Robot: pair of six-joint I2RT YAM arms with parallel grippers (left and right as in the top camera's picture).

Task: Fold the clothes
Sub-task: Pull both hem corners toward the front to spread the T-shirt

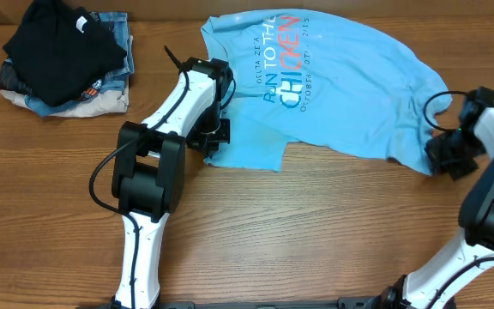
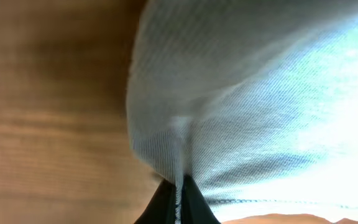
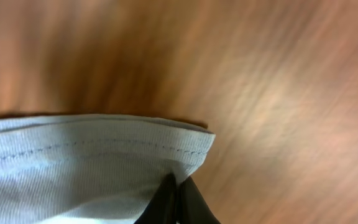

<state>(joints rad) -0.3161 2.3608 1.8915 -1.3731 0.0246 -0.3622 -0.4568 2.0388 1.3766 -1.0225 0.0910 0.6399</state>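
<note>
My left gripper draws the fold back onto the bare wooden table next and releases it, since the shirt's near edge bows unevenly.
The light blue T-shirt (image 1: 341, 94) lies spread on the wooden table, its chest lettering facing up. My left gripper (image 1: 215, 137) is at the shirt's near-left corner. In the left wrist view it (image 2: 180, 198) is shut on a raised fold of the cloth (image 2: 260, 93). My right gripper (image 1: 440, 156) is at the shirt's right edge. The right wrist view shows it (image 3: 178, 198) shut on the stitched hem corner (image 3: 73, 168), with bare table beyond.
A pile of other clothes sits at the far left corner: a black garment (image 1: 54, 43) on top of denim and beige pieces (image 1: 101, 101). Bare wooden table (image 1: 316, 232) stretches in front of the shirt.
</note>
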